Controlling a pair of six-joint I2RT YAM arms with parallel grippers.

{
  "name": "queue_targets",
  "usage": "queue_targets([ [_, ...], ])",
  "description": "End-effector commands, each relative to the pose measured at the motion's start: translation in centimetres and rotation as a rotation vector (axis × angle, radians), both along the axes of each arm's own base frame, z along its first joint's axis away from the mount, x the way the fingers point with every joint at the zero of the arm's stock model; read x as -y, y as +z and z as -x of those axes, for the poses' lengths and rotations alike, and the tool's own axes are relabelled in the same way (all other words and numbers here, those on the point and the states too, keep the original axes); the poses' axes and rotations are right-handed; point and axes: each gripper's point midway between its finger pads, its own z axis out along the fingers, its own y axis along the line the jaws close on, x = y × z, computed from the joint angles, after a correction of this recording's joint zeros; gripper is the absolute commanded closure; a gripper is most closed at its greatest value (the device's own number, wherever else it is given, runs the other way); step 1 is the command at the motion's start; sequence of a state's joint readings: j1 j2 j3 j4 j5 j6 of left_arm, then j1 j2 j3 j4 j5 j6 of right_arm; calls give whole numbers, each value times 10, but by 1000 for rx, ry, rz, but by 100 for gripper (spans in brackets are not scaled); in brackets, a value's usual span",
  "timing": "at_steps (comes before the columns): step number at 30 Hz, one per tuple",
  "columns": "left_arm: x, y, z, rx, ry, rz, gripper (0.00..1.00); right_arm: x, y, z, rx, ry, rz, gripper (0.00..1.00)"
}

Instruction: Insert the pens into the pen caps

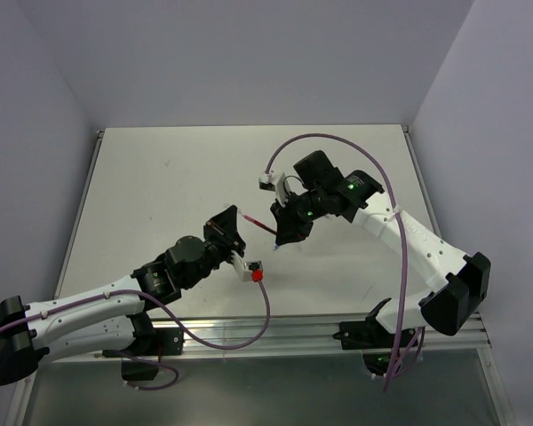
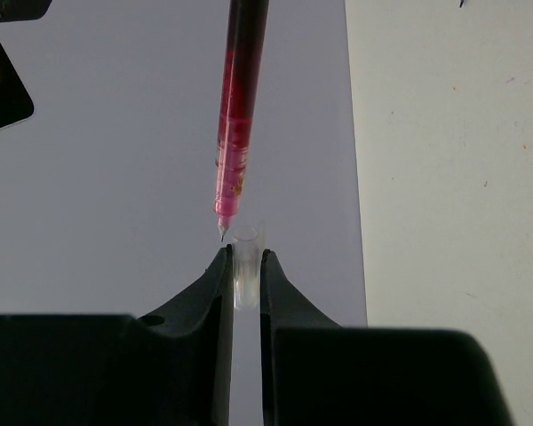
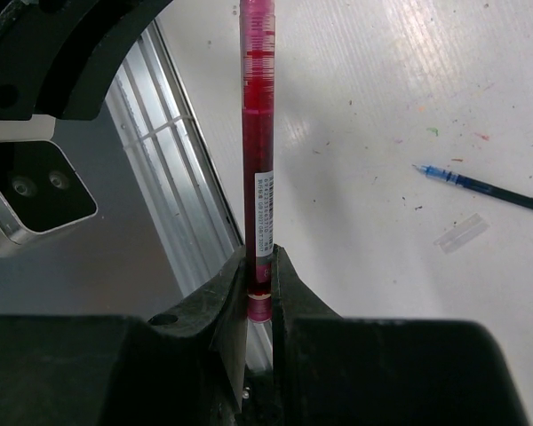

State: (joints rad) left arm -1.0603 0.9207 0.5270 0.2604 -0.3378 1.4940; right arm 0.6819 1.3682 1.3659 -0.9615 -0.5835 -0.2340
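Observation:
The red pen's tip (image 2: 223, 229) is outside the cap's rim, so I will move my left gripper slightly back toward that tip, bring the cap's opening over it and let go.
My left gripper (image 2: 246, 257) is shut on a clear pen cap (image 2: 246, 271), which stands upright between the jaws with its open mouth facing out. My right gripper (image 3: 260, 257) is shut on the rear end of the red pen (image 3: 258, 133). In the left wrist view the red pen (image 2: 238, 124) points down at the cap, its tip just left of the cap's rim and not inside. From above, the red pen (image 1: 258, 224) spans the gap between the left gripper (image 1: 229, 227) and the right gripper (image 1: 281, 229). The pale clear-grey pen is out of view.
A blue pen (image 3: 484, 186) lies on the white table (image 3: 382, 80), with another clear cap (image 3: 462, 232) just below it. The aluminium rail (image 3: 173, 186) at the table's near edge runs under the arm bases. Grey walls close the table on three sides.

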Motion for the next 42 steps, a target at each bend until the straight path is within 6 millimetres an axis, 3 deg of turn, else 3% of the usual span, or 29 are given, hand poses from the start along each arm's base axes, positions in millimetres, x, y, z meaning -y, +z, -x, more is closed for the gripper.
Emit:
queue_targets([
  [1, 2, 13, 3, 3, -9, 60, 100, 0, 1, 2, 18, 18, 3, 100],
  [17, -3, 15, 5, -1, -4, 71, 100, -1, -2, -7, 15, -20, 24, 100],
  [29, 3, 3, 13, -3, -37, 37, 100, -7, 3, -6, 3, -2, 1, 100],
  [42, 14, 8, 19, 3, -71, 26, 100, -13, 5, -5, -12, 30, -14, 100],
])
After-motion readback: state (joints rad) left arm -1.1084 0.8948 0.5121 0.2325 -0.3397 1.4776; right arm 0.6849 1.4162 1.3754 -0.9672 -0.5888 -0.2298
